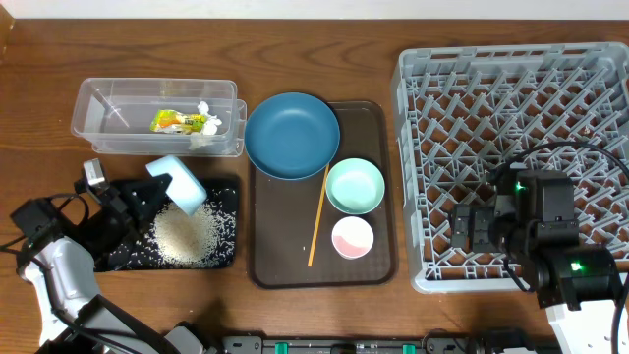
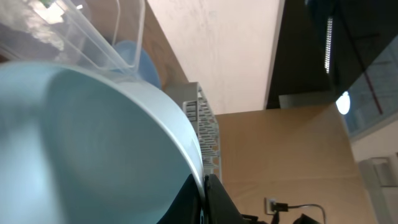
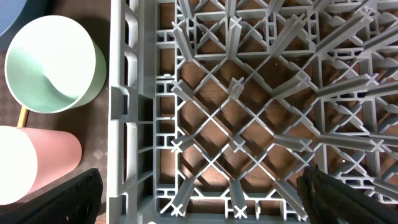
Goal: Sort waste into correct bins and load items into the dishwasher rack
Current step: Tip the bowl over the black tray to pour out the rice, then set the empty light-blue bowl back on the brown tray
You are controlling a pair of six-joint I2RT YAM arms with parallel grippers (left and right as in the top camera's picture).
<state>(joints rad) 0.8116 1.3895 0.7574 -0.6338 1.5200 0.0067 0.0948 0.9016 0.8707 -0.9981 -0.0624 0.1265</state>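
The bowl should go down on bare tray (image 1: 281, 214) beside the stick, below my left gripper and to its right in the overhead view. I will swing across, lower the bowl upright and let go.
My left gripper (image 1: 147, 190) is shut on the rim of the pale-blue bowl (image 1: 179, 183), which is tipped on its side over the black tray (image 1: 118, 258). A heap of white rice (image 1: 185, 236) lies in that tray under the bowl. In the left wrist view the bowl (image 2: 93, 137) fills the lower left of the frame, its rim pinched in the gripper (image 2: 204, 199). The clear tub (image 1: 93, 108) holds the snack wrapper (image 1: 175, 121) and the tissue (image 1: 205, 111). My right gripper (image 1: 470, 228) hangs open over the front left corner of the dishwasher rack (image 1: 511, 79), holding nothing.
A brown serving tray (image 1: 378, 118) carries the dark-blue plate (image 1: 292, 135), mint-green bowl (image 1: 355, 185), small pink bowl (image 1: 353, 237) and wooden stick (image 1: 318, 216). The right wrist view shows rack pegs (image 3: 249, 93) with the mint bowl (image 3: 53, 65) and pink bowl (image 3: 37, 162) left of the rack wall.
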